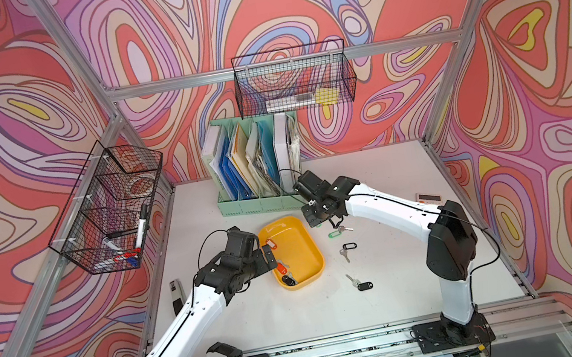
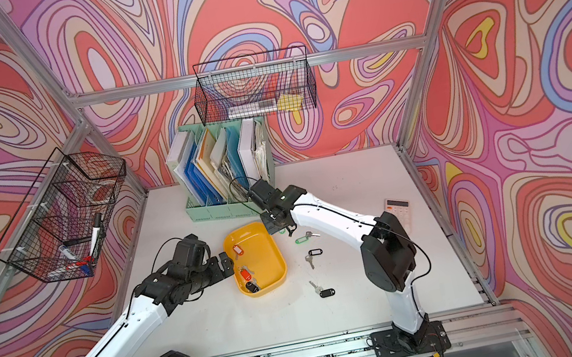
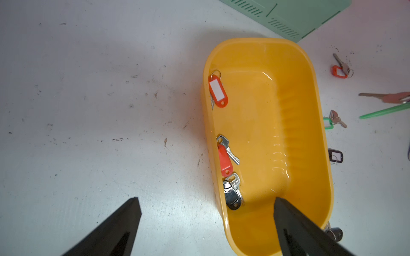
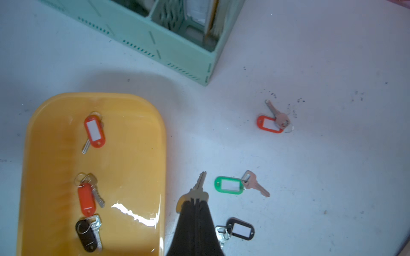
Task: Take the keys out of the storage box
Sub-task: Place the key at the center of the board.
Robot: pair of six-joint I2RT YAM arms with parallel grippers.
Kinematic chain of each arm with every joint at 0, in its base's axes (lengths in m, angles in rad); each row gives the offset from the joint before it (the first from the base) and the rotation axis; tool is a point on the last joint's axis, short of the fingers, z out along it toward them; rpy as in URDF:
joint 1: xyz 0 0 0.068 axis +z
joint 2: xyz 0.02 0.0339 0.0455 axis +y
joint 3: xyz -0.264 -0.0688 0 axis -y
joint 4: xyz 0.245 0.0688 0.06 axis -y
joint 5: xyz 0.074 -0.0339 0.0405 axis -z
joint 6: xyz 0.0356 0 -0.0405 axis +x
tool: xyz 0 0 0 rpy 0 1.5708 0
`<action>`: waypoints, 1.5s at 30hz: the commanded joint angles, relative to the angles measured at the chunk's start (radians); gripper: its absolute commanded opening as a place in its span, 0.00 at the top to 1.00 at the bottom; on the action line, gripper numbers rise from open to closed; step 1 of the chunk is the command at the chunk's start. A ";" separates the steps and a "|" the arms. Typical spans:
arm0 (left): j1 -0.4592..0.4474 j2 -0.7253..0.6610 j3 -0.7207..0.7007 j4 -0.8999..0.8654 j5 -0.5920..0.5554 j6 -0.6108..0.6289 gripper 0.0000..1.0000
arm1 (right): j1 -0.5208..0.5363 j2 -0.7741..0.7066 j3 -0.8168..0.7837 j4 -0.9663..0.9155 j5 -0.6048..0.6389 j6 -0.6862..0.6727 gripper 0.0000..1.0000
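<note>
The silver key (image 4: 198, 188) should be let go next by my right gripper, which should move outward and down. The bare tabletop is below and outward of it, past the loose red-tagged key.
The yellow storage box (image 1: 315, 257) (image 2: 280, 265) lies mid-table. Three keys lie inside it: one with a red, white-labelled tag (image 4: 94, 130) (image 3: 217, 90), one with a plain red tag (image 4: 86, 197) (image 3: 224, 161), one with a black tag (image 4: 87, 235). My left gripper (image 3: 206, 199) (image 1: 268, 258) is open, its jaws straddling the box's left wall near the black-tagged key. Just right of the box's far end, my right gripper (image 4: 196, 199) (image 1: 329, 219) is shut on a silver key (image 4: 198, 188). More keys lie on the table: green tag (image 1: 335, 234), black tags (image 1: 349, 246) (image 1: 365, 285), red tag (image 4: 269, 124).
A mint green file organiser (image 1: 260, 200) stands behind the box. Black wire baskets hang on the back frame (image 1: 292, 79) and the left frame (image 1: 111, 210). A calculator (image 1: 429, 198) lies at the right edge, a dark flat object (image 1: 177, 294) at the left edge.
</note>
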 commanded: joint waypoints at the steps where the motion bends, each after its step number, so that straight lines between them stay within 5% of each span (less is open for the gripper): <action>1: 0.007 -0.020 -0.012 -0.047 -0.039 -0.001 0.01 | -0.072 -0.033 -0.040 -0.003 0.050 -0.041 1.00; 14: 0.007 -0.017 -0.003 -0.053 -0.010 0.024 0.01 | -0.318 0.068 -0.034 0.081 0.095 -0.127 1.00; 34: 0.006 -0.005 0.009 -0.055 0.024 0.029 0.01 | -0.418 0.261 0.031 0.159 0.046 -0.163 1.00; 45: 0.007 0.044 0.032 -0.011 0.119 0.046 0.01 | -0.426 0.209 0.044 0.170 0.010 -0.165 0.78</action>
